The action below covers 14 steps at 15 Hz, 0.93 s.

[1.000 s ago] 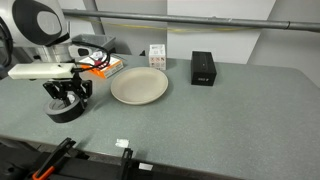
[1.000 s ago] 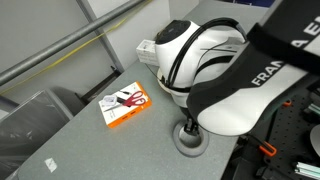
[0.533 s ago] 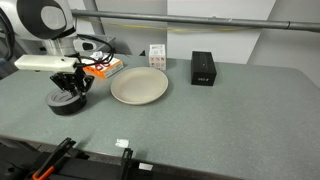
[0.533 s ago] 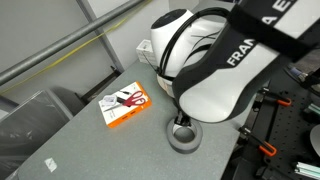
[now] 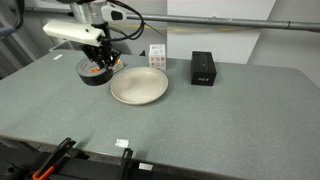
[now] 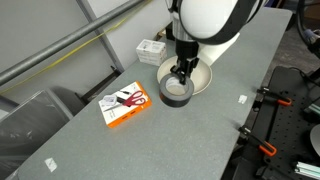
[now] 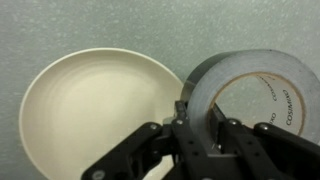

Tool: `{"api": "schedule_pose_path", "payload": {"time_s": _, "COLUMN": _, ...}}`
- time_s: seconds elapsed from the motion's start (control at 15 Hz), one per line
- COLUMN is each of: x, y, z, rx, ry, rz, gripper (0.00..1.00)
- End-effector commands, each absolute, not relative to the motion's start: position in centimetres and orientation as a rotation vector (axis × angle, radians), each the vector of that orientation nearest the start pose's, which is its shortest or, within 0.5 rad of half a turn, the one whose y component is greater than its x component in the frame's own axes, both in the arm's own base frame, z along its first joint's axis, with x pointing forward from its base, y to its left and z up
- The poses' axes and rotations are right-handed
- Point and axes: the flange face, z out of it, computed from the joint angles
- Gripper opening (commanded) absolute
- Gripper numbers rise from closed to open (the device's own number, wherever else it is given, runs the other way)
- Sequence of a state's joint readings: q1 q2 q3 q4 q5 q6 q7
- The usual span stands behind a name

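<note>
I should next carry the tape (image 7: 250, 85) over the cream plate's empty middle (image 7: 100, 120), lower it and release, because that middle is below my gripper and to its left in the wrist view.
My gripper (image 7: 198, 118) is shut on the near wall of a grey roll of duct tape (image 7: 250, 85), one finger inside the ring and one outside. The roll (image 5: 96, 71) hangs above the table, lifted clear of it, and shows as a dark ring (image 6: 176, 91) under the arm in both exterior views. A cream plate (image 7: 90, 115) lies on the grey table just beside and below the roll, and it also shows as the plate (image 5: 139, 86) right of the gripper (image 5: 97, 62) and the plate (image 6: 203, 77) behind the gripper (image 6: 180, 72).
An orange packet of scissors (image 6: 126, 103) lies on the table. A black box (image 5: 203, 68) and a small white box (image 5: 157, 56) stand at the back. A small white tag (image 5: 122, 143) lies near the front edge, above clamps (image 6: 265, 150).
The jaws shut on the tape roll, and the arm lifted it off the table and carried it from the near left to beside the plate.
</note>
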<state>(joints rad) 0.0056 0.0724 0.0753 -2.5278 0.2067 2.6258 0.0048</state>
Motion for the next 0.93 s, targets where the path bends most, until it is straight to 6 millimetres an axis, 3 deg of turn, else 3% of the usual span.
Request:
{"api": "schedule_pose_path", "payload": {"time_s": 0.0, "x": 46.7, "y": -1.9, "z": 26.6, "rx": -3.014, "ry": 0.351, "rz": -0.101, "gripper": 0.06}}
{"api": "schedule_pose_path", "payload": {"time_s": 0.13, "x": 47.3, "y": -4.4, "z": 25.7, "rx": -3.016, "ry": 0.448, "rz": -0.089, "gripper": 0.06}}
{"api": "schedule_pose_path", "payload": {"time_s": 0.4, "x": 48.3, "y": -7.4, "z": 23.6, "rx": -3.022, "ry": 0.61, "rz": -0.047, "gripper": 0.06}}
{"api": "schedule_pose_path", "payload": {"time_s": 0.87, "x": 51.0, "y": -8.6, "z": 19.5, "rx": -3.051, "ry": 0.753, "rz": 0.03, "gripper": 0.06}}
